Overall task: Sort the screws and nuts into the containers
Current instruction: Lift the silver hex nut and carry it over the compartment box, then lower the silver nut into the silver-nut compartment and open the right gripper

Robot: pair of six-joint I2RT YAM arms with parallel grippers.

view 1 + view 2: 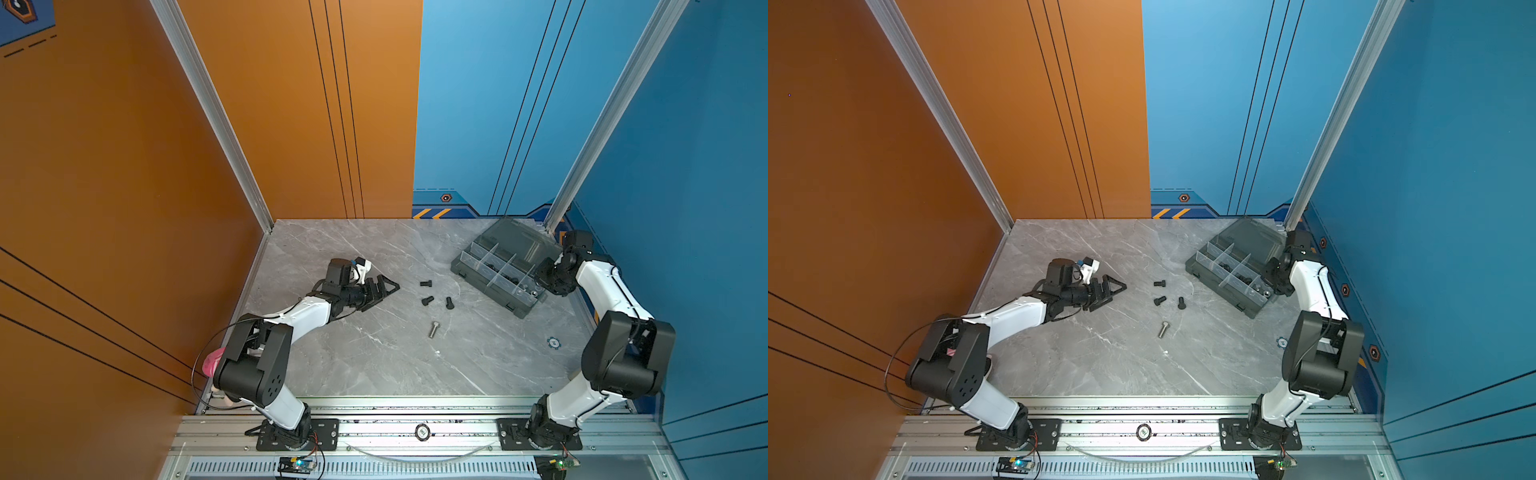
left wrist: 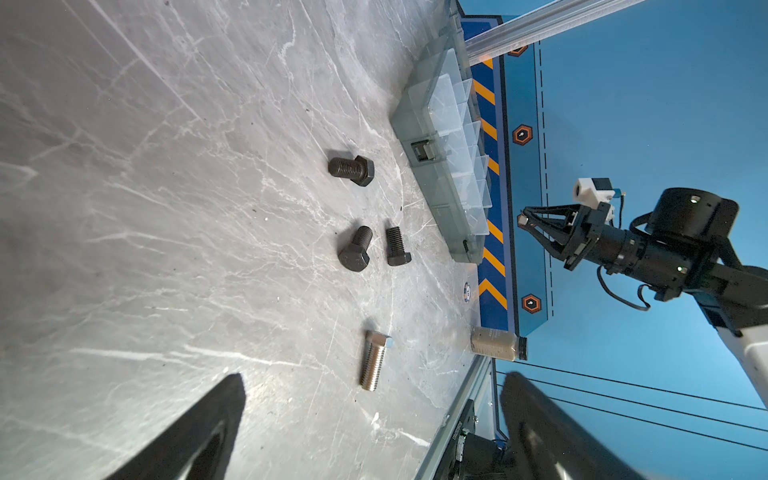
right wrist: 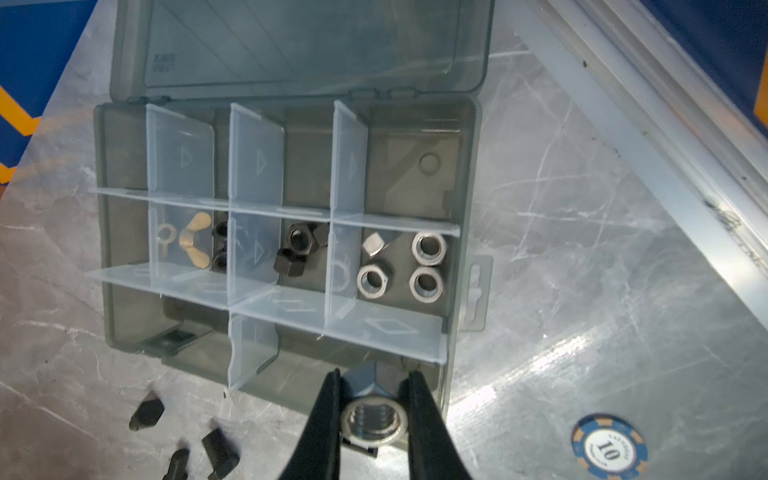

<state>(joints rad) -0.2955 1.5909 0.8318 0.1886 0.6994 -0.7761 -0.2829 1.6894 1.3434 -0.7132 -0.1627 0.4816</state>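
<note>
My right gripper lowers over the box's section of silver hex nuts next and releases the held nut there, since that matching section lies below my gripper.
The smoky-grey organiser box (image 1: 469,272) (image 3: 99,249) stands open at the back right. Its middle row holds winged nuts (image 3: 198,245), black hex nuts (image 3: 297,249) and silver hex nuts (image 3: 428,266). My right gripper (image 3: 375,376) (image 1: 537,287) is shut on a silver hex nut (image 3: 374,424) just above the box's near right corner. Three black screws (image 1: 425,284) (image 1: 427,300) (image 1: 449,302) and a silver screw (image 1: 434,329) lie on the table's middle. My left gripper (image 2: 375,375) (image 1: 386,289) hangs above the table to their left, open and empty.
A blue poker chip (image 3: 609,446) (image 1: 553,343) lies near the right edge. In the left wrist view a small capped vial (image 2: 496,343) sits at the table's rim. An aluminium post (image 1: 557,216) rises right behind the box.
</note>
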